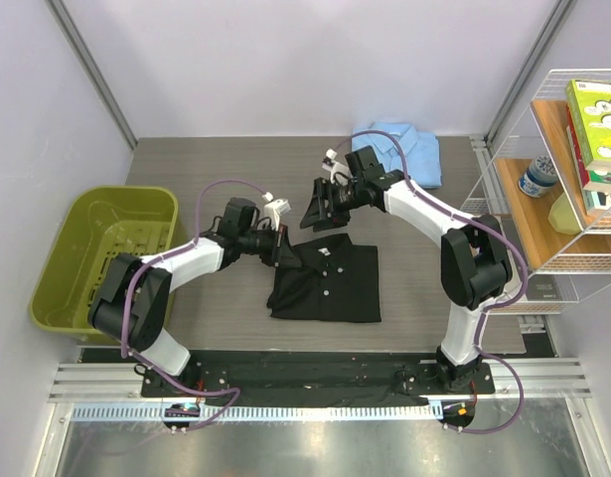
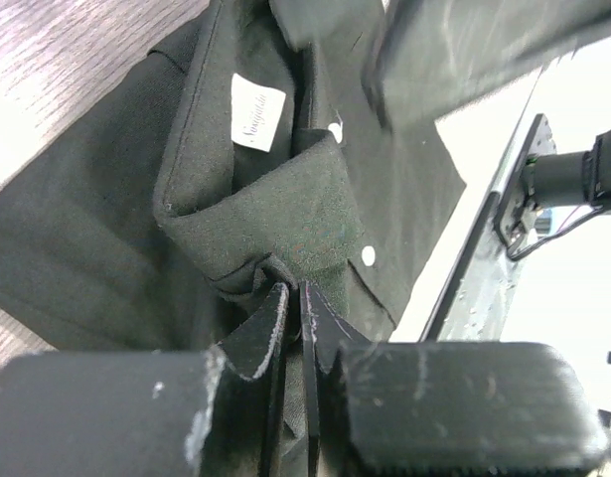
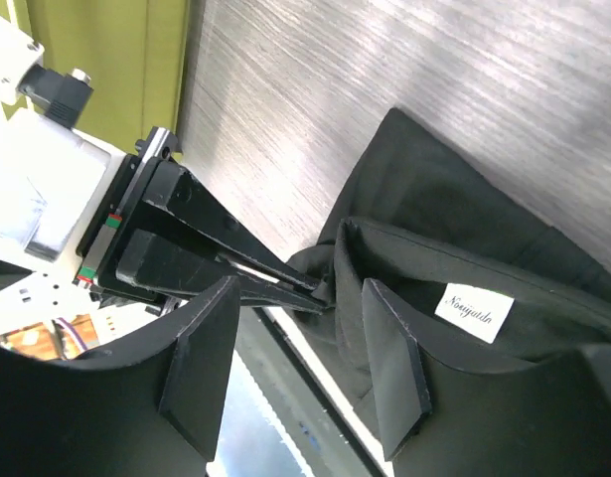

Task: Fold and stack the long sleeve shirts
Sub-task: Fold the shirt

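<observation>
My right gripper is about to go down and toward the left gripper's fingers and close on the black shirt's collar edge, because the pinched cloth is raised there.
The black long sleeve shirt (image 1: pixel 330 288) lies folded on the table, collar toward the back. My left gripper (image 1: pixel 283 248) is shut on the left end of its collar (image 2: pixel 285 214), pinching a bunched bit of cloth between the fingertips (image 2: pixel 297 290). My right gripper (image 1: pixel 320 221) hovers just behind the collar, open. In the right wrist view its fingers (image 3: pixel 394 368) straddle the collar edge (image 3: pixel 350 268) without touching it, right beside the left gripper's tips (image 3: pixel 320 293). The light blue long sleeve shirt (image 1: pixel 399 149) lies folded at the back of the table.
A green bin (image 1: pixel 101 253) stands at the table's left edge. A white wire shelf (image 1: pixel 573 179) with books and a bottle stands at the right. The arms' base rail (image 1: pixel 315 383) runs along the near edge.
</observation>
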Controlling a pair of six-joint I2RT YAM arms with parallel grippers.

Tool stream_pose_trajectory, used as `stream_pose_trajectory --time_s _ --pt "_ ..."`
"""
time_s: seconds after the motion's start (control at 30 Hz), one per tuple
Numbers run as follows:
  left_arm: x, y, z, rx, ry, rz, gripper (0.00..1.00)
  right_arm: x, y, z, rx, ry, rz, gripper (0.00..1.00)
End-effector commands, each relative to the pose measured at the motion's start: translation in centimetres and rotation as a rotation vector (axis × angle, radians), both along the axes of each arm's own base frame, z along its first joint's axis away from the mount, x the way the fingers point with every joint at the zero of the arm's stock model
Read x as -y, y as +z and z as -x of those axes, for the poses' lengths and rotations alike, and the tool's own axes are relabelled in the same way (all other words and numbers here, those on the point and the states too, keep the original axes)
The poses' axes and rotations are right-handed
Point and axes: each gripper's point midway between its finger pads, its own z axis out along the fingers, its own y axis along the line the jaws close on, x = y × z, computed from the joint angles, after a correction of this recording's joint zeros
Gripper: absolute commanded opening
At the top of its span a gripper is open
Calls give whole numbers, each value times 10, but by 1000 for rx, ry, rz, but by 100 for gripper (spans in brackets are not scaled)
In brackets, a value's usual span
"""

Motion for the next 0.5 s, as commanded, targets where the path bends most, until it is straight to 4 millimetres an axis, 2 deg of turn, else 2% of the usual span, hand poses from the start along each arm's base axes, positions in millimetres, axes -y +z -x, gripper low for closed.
stream_pose_trajectory --time_s 0.0,0.2,0.47 --pt "3 15 -6 100 -46 -3 10 -5 -2 -3 52 39 22 57" --pt "4 21 -7 165 -74 -7 11 -12 -25 6 1 49 43 56" --pt "8 20 -4 196 -106 -13 12 -18 -41 16 -24 77 63 54"
